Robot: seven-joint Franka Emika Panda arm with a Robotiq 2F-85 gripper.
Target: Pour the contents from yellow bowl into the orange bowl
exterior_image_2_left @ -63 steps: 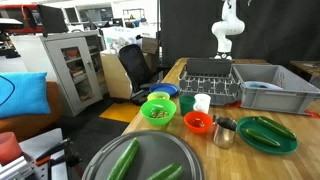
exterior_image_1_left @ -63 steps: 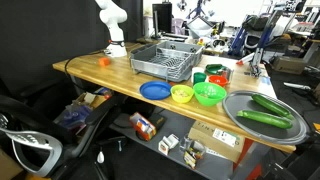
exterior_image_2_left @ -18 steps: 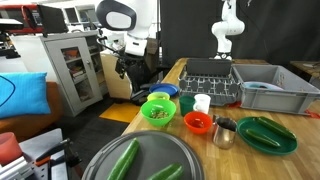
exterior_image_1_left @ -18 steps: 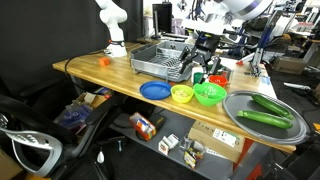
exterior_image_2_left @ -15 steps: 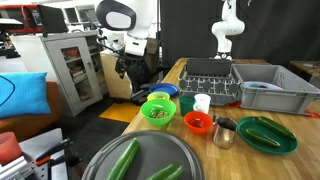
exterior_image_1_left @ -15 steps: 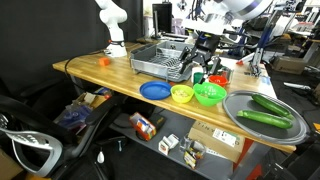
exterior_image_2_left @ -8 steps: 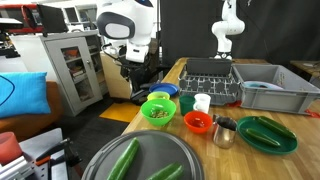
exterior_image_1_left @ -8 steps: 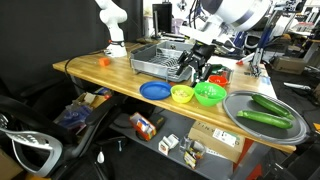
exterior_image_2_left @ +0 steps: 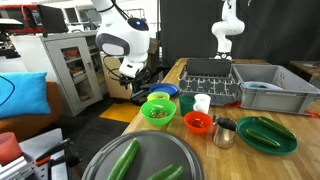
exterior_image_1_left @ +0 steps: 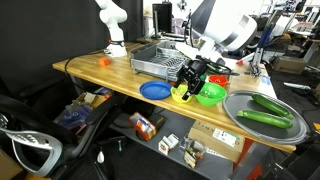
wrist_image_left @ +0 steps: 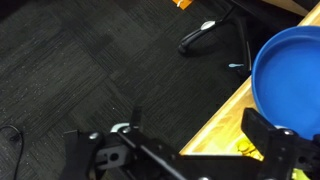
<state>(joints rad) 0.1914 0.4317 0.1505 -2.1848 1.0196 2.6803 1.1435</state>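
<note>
The robot's open gripper will next lower down onto the yellow bowl's rim point(exterior_image_1_left: 178, 97) point(wrist_image_left: 241, 145) by the table's front edge, since the bowl sits just below the gripper.
The yellow bowl point(exterior_image_1_left: 180, 96) sits near the table's front edge between the blue plate point(exterior_image_1_left: 154, 91) and the green bowl point(exterior_image_1_left: 210, 95). In an exterior view it point(exterior_image_2_left: 160, 97) peeks out behind the green bowl point(exterior_image_2_left: 157, 112). The orange bowl point(exterior_image_2_left: 198, 122) stands by the metal cup; it also shows in an exterior view point(exterior_image_1_left: 218, 77) behind the green bowl. My gripper point(exterior_image_1_left: 189, 80) hangs just above the yellow bowl, open and empty. In the wrist view its fingers point(wrist_image_left: 175, 150) spread wide over the table edge, with a sliver of yellow point(wrist_image_left: 248, 148) and the blue plate point(wrist_image_left: 290, 65) in sight.
A grey dish rack point(exterior_image_1_left: 160, 62) stands behind the bowls, and a grey bin point(exterior_image_2_left: 272, 90) stands beside it. A round metal tray with cucumbers point(exterior_image_1_left: 262, 112) is at the table's end. A green plate with two cucumbers point(exterior_image_2_left: 265, 135), a metal cup point(exterior_image_2_left: 224, 131) and a white cup point(exterior_image_2_left: 203, 102) stand near the orange bowl.
The arm entered the scene, then swung down and forward from above the dish rack to just over the yellow bowl. The bowls have not moved.
</note>
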